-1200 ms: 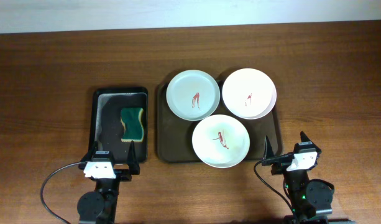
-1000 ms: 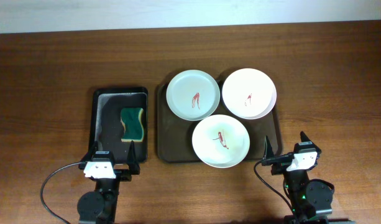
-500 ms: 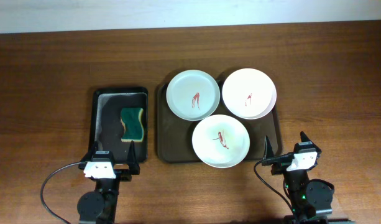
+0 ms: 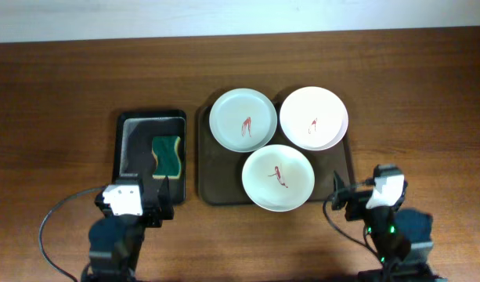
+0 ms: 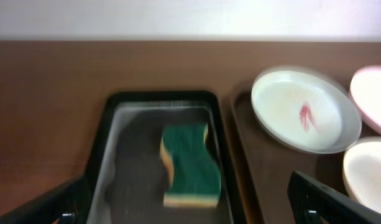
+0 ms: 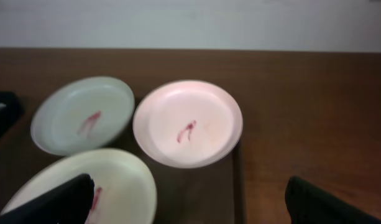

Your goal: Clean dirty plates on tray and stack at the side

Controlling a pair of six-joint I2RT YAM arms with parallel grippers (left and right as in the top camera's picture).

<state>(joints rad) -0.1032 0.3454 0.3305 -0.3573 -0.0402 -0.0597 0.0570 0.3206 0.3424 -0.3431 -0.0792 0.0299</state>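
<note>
My left gripper will next reach outward to the green sponge, tilt its fingers down and lower them around the sponge's narrow middle [image 4: 167, 157] [image 5: 188, 157], because the sponge is outward and below.
Three plates lie on the dark brown tray [image 4: 216, 168], each with a red smear: a pale green plate [image 4: 243, 119] at the back left, a pinkish plate [image 4: 314, 117] at the back right, and a white plate [image 4: 278, 177] in front. My left gripper [image 4: 143, 192] is open and empty at the near end of the black tray [image 4: 130, 149]. My right gripper [image 4: 361, 188] is open and empty beside the brown tray's near right corner. The right wrist view shows the pinkish plate [image 6: 188, 122], the green plate [image 6: 83, 114] and the white plate [image 6: 84, 193] beyond the open jaws [image 6: 190, 205].
A green sponge [image 4: 167, 155] lies in the black tray, ahead of the left jaws [image 5: 190, 208] in the left wrist view [image 5: 190, 165]. Bare wooden table [image 4: 427, 117] lies right of the brown tray. The table's far edge meets a pale wall.
Both arms have started to move: each wrist now looks larger and shifted in the overhead view. Plates, trays and sponge have not moved.
</note>
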